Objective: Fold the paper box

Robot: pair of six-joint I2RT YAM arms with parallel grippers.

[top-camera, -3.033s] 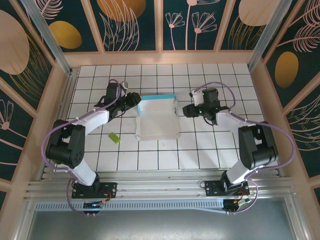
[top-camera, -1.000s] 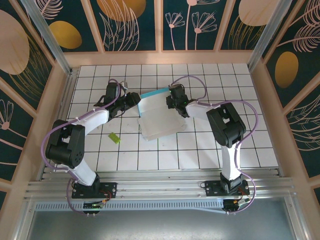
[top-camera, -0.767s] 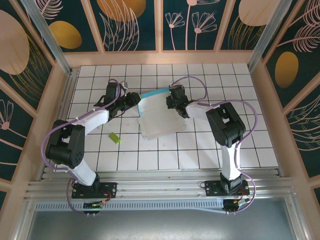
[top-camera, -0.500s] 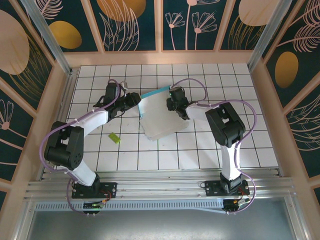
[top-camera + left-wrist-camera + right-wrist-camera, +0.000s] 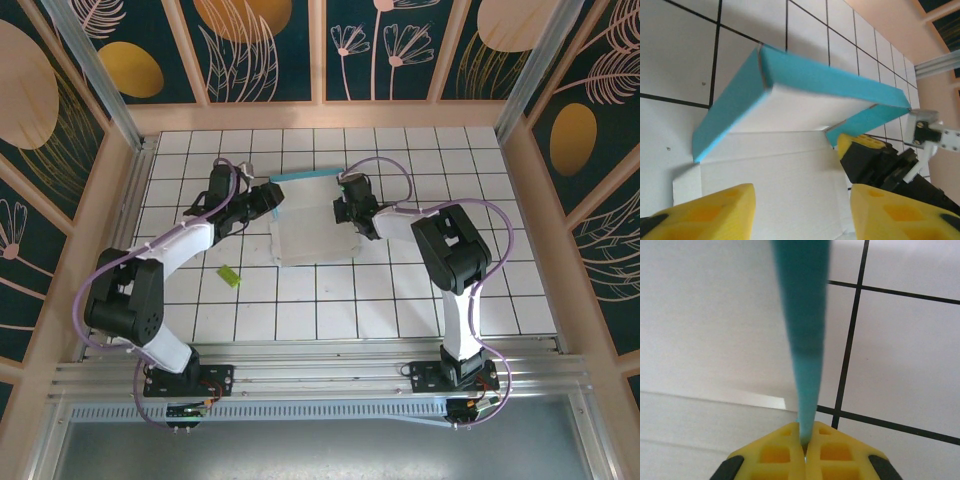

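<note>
The tiles nearer my base are bare. My right gripper will next lift the box by its turquoise flap, turn, draw it back over those tiles and release it.
The paper box lies white side up in the middle of the tiled table, with its back wall and side flaps raised and showing turquoise. In the left wrist view the turquoise walls stand around the white panel. My left gripper is at the box's left edge, open, with its yellow fingers apart over the white panel. My right gripper is at the right side, shut on the thin edge of the upright turquoise side flap.
A small yellow-green piece lies on the tiles left of the box, in front of the left arm. Wooden walls ring the table. The right gripper's black body sits across the box from the left gripper.
The box has swung from skewed back to square with the tiles. My left gripper has opened and let go of the left flap. My right gripper has shut on the right side flap.
</note>
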